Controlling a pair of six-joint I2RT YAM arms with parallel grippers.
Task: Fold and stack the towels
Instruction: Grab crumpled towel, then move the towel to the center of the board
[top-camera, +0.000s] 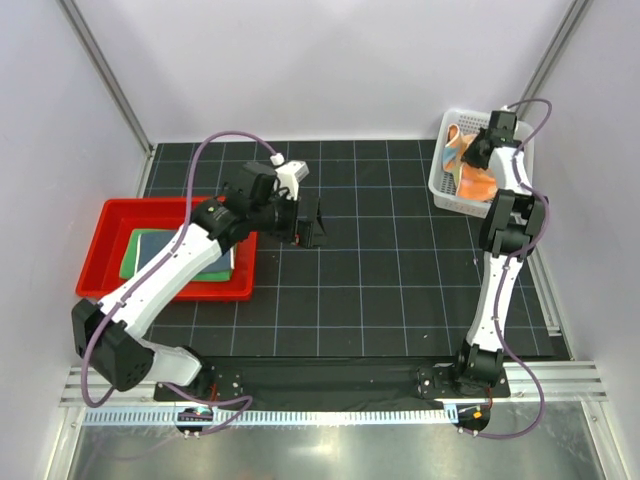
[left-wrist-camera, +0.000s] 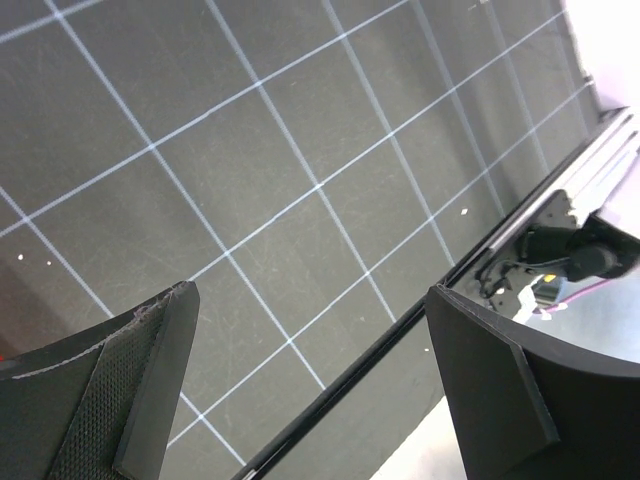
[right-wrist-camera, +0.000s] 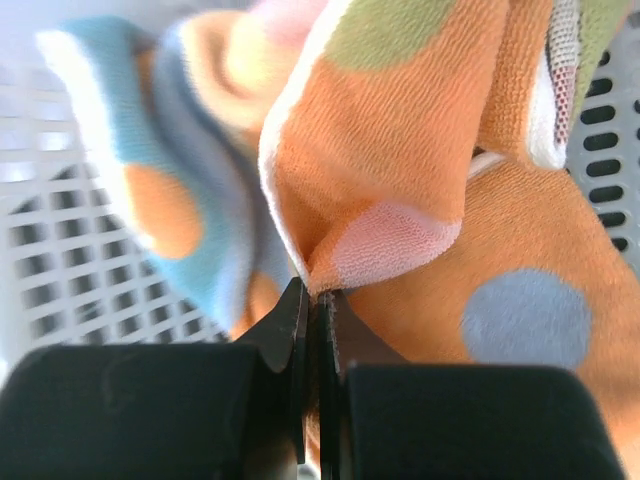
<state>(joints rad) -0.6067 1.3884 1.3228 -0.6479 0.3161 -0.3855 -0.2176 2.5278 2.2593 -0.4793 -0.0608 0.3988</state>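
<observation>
Bare mat (top-camera: 402, 258) lies to the left of my right gripper in the top view, so I will lift the fold of the orange towel from the basket (top-camera: 447, 185) with that gripper, bring it back and up, and let it go above the mat.
An orange towel (right-wrist-camera: 420, 150) with coloured dots lies crumpled in the white mesh basket (top-camera: 447, 185) at the back right. My right gripper (right-wrist-camera: 320, 295) is shut on a fold of it, the cloth pinched between the fingertips. In the top view the same orange towel (top-camera: 474, 180) shows under the right gripper (top-camera: 478, 155). A folded dark blue towel (top-camera: 160, 250) lies on a green towel (top-camera: 128, 258) in the red tray (top-camera: 110, 222) at the left. My left gripper (top-camera: 308, 232) hangs open over the mat right of the tray, with nothing between its fingers (left-wrist-camera: 150, 390).
The black gridded mat (top-camera: 400, 270) covers the table. Metal frame posts stand at the back corners and a rail runs along the near edge (top-camera: 330, 385). The left wrist view shows the mat's edge and the right arm's base (left-wrist-camera: 560, 260).
</observation>
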